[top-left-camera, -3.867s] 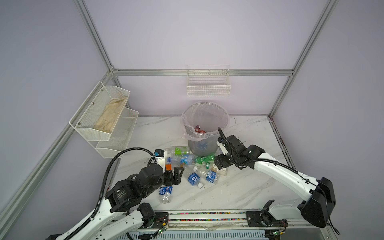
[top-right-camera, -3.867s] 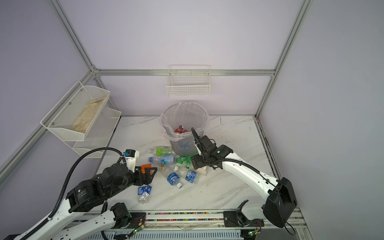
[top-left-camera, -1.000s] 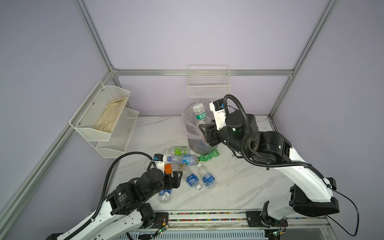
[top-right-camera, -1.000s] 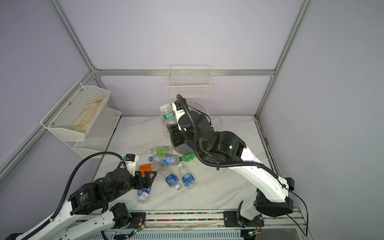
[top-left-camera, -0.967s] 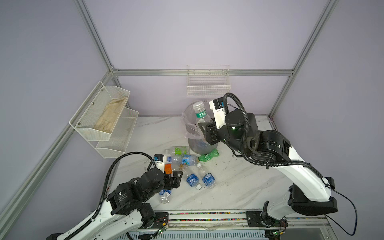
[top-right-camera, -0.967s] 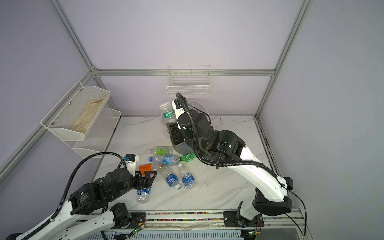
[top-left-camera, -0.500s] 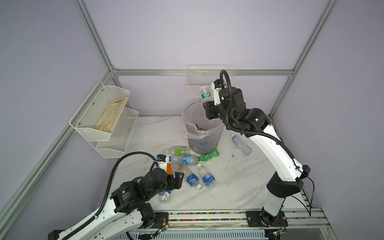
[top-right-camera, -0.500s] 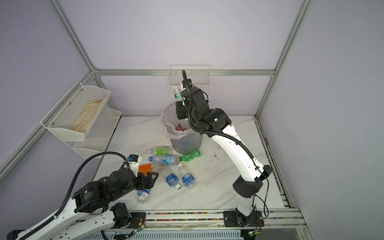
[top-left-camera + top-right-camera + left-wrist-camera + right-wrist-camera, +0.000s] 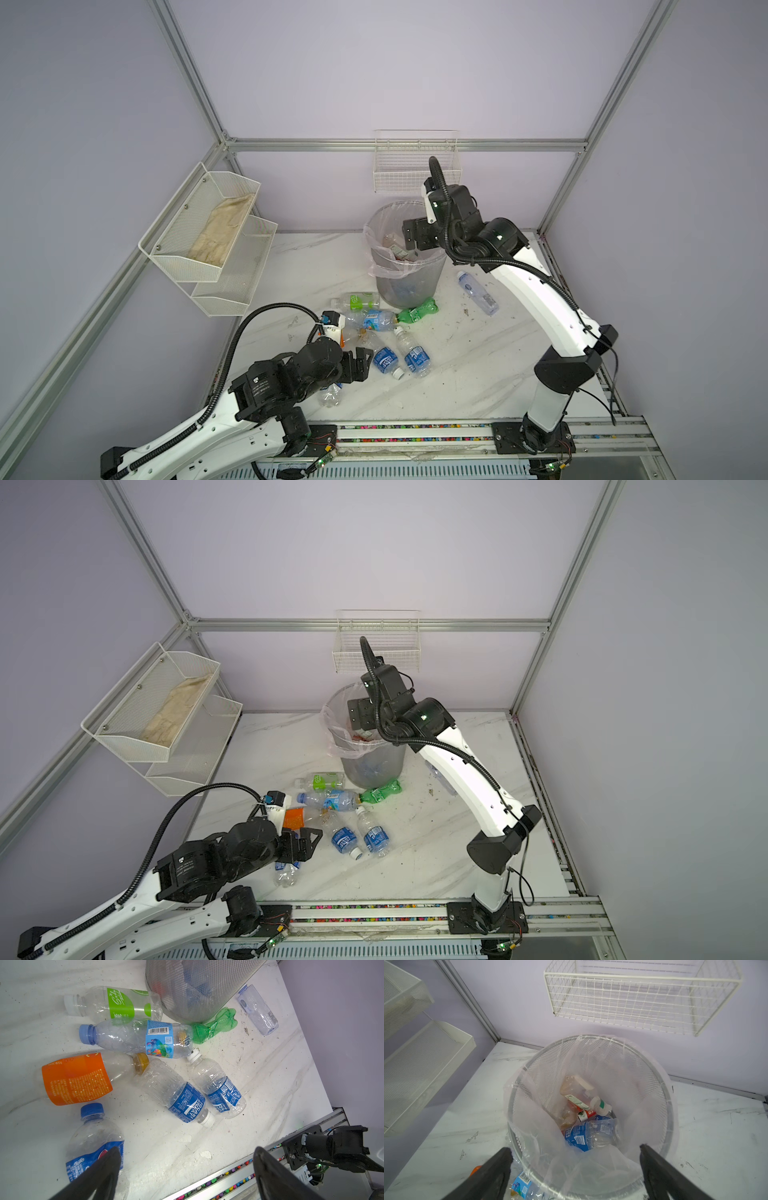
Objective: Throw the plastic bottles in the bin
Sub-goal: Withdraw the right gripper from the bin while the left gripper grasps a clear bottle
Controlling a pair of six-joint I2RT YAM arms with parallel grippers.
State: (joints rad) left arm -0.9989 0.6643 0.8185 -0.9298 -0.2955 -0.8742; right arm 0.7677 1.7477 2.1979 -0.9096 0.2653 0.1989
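The blue-labelled bottle by the orange-labelled (image 9: 76,1078) one's cap lies slanted to my open fingers, so my left gripper will go down and outward next, turning onto that bottle.
The bin (image 9: 409,274), grey mesh lined with a clear bag, stands at the back middle of the table. My right gripper (image 9: 574,1151) hangs open and empty just above its rim (image 9: 591,1039). Several plastic bottles lie inside, among them a white-capped one (image 9: 600,1105). More bottles lie on the table in front of the bin: green-labelled (image 9: 118,1003), orange-labelled (image 9: 76,1078), all green (image 9: 214,1026) and four blue-labelled (image 9: 182,1097). My left gripper (image 9: 187,1153) stands open above the front edge, one finger over a blue-capped bottle (image 9: 93,1136).
A clear bluish bottle (image 9: 478,291) lies alone right of the bin. White mesh shelves (image 9: 208,241) hang on the left wall and a wire basket (image 9: 415,166) on the back wall above the bin. The rail (image 9: 415,432) runs along the table's front.
My right gripper came up over the bin's rim and opened. The green-labelled bottle it held has dropped into the bin. The left arm has barely moved.
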